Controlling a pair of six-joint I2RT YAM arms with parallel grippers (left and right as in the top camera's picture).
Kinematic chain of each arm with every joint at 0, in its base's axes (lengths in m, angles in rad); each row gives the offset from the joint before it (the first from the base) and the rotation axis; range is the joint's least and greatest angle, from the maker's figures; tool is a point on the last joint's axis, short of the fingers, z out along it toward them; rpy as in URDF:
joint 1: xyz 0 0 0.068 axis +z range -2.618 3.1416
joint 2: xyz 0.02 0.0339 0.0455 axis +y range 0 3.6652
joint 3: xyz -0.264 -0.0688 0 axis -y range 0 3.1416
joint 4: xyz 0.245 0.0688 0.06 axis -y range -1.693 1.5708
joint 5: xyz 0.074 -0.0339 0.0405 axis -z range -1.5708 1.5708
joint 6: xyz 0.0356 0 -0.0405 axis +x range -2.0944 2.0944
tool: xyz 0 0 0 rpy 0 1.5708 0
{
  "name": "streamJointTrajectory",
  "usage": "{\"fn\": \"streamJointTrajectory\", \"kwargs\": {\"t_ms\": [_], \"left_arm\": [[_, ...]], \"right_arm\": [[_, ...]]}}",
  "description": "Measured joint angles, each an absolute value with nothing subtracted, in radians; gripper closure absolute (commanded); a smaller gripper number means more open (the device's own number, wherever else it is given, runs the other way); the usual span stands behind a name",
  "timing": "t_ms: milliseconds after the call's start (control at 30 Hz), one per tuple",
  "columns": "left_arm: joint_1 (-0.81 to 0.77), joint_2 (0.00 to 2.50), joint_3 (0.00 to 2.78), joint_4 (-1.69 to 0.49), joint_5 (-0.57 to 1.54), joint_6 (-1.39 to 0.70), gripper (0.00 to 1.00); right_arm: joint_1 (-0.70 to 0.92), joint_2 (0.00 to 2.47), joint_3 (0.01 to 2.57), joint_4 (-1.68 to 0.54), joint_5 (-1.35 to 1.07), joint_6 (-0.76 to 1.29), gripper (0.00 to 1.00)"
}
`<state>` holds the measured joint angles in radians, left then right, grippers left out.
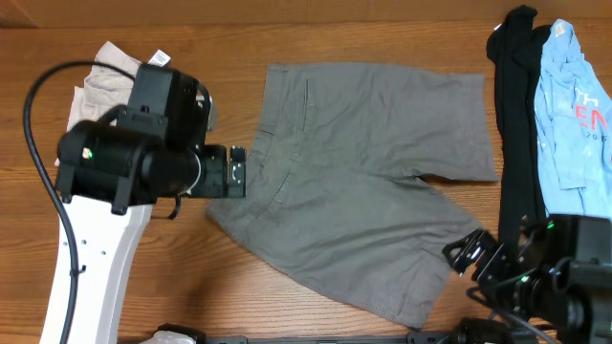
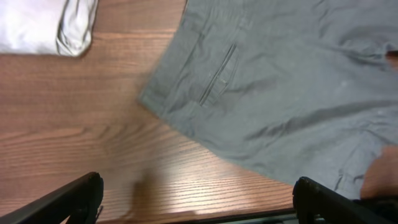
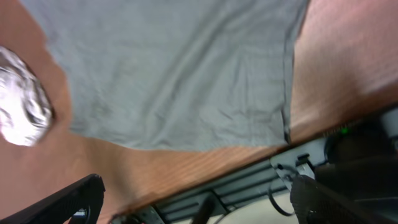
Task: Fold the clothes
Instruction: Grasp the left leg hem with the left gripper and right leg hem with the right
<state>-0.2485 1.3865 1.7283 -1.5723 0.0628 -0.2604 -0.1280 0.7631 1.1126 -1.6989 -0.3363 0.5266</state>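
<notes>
The robot will next lower its left gripper and turn it to the near corner of the shorts' waistband (image 1: 218, 210) (image 2: 149, 99), because that corner sticks out uncovered onto the wooden table.
The grey shorts (image 1: 363, 182) lie spread flat in the middle of the wooden table, waistband to the left, legs to the right. They also show in the left wrist view (image 2: 286, 81) with a back pocket slit, and in the right wrist view (image 3: 180, 68). My left gripper (image 1: 236, 172) hovers at the shorts' waistband edge; its fingers (image 2: 199, 199) are wide apart and empty over bare wood. My right gripper (image 1: 469, 253) is near the lower leg's hem at the front right; its fingers (image 3: 196, 199) are open and empty over the table's front edge.
Folded beige trousers with a white tag (image 1: 110, 76) lie at the back left, partly under the left arm. A black garment (image 1: 516, 115) and a light-blue printed shirt (image 1: 574, 115) lie at the right edge. A crumpled white item (image 3: 22, 99) shows in the right wrist view.
</notes>
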Motion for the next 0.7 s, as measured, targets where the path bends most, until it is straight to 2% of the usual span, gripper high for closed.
{"fn": "streamJointTrajectory", "kwargs": {"t_ms": [400, 700], "left_arm": [[-0.249, 1.259, 1.308, -1.337, 0.055, -0.323, 0.00], [-0.249, 1.259, 1.160, -1.198, 0.056, -0.323, 0.00]], "right_arm": [[-0.109, 0.740, 0.909, -1.689, -0.308, 0.550, 0.02], [-0.109, 0.740, 0.880, -1.633, -0.307, 0.528, 0.02]]}}
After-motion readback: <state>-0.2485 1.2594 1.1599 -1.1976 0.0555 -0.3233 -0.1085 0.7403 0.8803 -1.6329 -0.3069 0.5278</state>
